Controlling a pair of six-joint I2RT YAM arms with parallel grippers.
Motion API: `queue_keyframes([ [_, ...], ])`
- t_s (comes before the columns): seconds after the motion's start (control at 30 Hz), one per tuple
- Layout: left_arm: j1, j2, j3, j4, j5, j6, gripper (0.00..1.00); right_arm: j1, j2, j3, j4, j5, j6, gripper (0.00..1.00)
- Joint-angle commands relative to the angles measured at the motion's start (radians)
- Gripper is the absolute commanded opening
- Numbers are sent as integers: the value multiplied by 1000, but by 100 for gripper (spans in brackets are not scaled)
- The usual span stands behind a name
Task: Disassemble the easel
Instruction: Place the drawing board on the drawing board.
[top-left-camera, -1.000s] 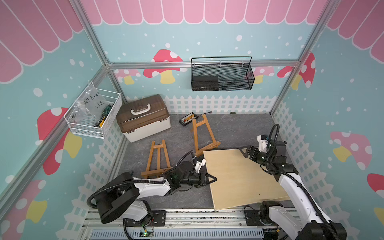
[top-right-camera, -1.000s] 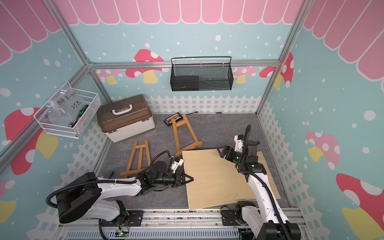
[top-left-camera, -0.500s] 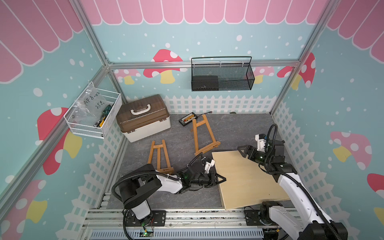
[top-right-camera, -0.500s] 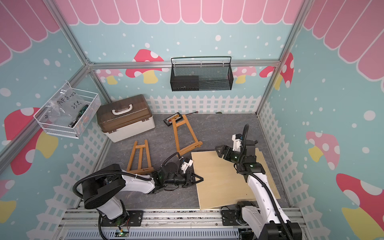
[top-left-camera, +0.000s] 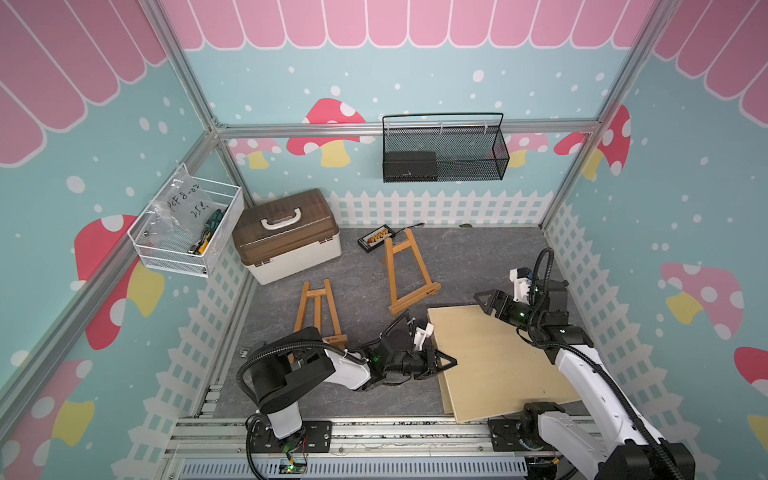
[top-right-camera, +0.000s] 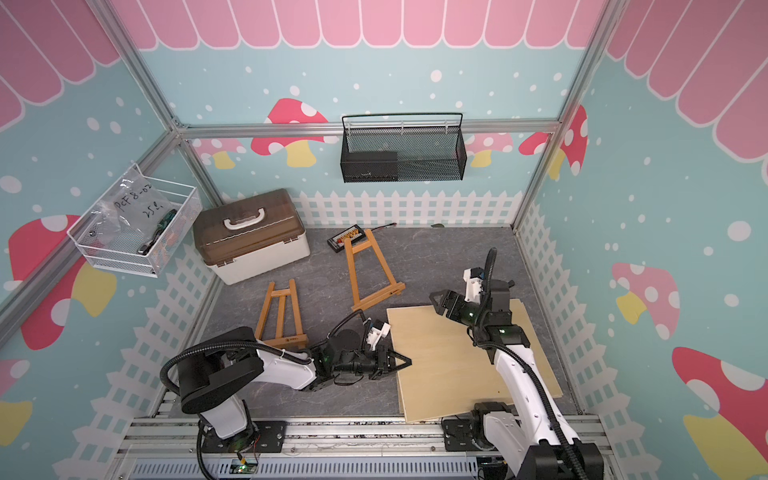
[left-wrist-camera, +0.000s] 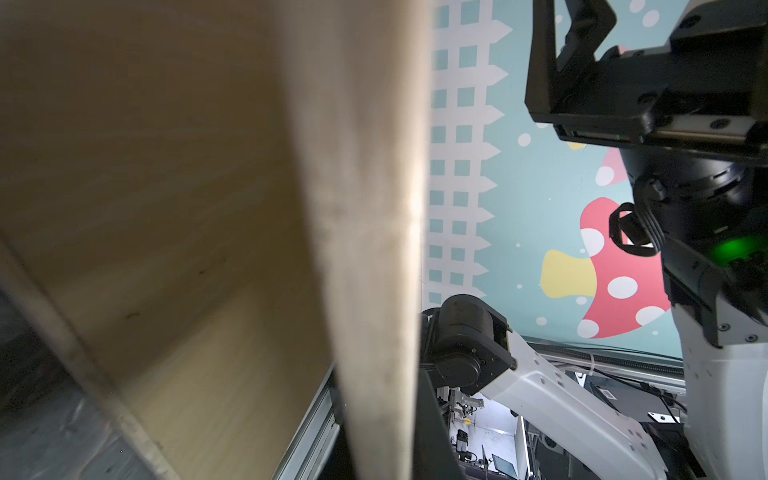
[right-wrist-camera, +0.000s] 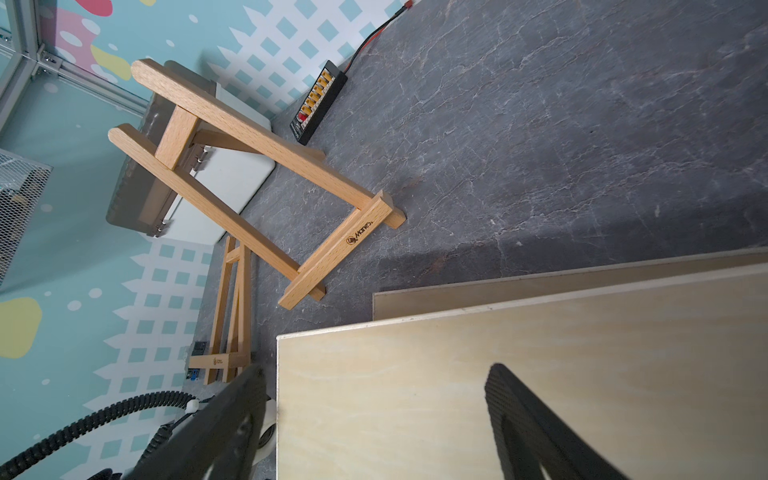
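The far part of the board underneath is still uncovered. My left gripper will move outward and then down, carry the raised edge of the pale board onto that board and release it.
One wooden easel (top-left-camera: 405, 276) stands open at the back of the grey floor, also seen in the right wrist view (right-wrist-camera: 257, 174). A second, folded easel (top-left-camera: 316, 311) lies flat to its left. My left gripper (top-left-camera: 446, 361) is shut on the left edge of a pale plywood board (top-left-camera: 498, 361), holding that edge raised; the left wrist view shows the board's edge (left-wrist-camera: 374, 249) between the jaws. Another board (right-wrist-camera: 540, 282) lies underneath. My right gripper (top-left-camera: 484, 299) hangs open over the board's far corner, touching nothing, its fingers (right-wrist-camera: 519, 415) spread above the wood.
A brown-lidded toolbox (top-left-camera: 286, 235) stands at the back left. A black connector strip with a cable (top-left-camera: 374, 239) lies behind the standing easel. A black mesh basket (top-left-camera: 444, 149) hangs on the back wall, a white wire basket (top-left-camera: 187, 226) on the left wall.
My left arm has stretched out to the right, carrying the board's edge that way. The right gripper has stayed open above the far corner.
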Motion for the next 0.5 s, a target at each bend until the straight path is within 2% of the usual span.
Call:
queue_keyframes([
  [0.0, -1, 12, -15, -128, -89, 77, 0, 6, 2, 9, 41, 16, 8, 86],
  [0.47, 50, 51, 74, -232, -57, 124, 4, 6, 6, 14, 48, 16, 13, 86],
])
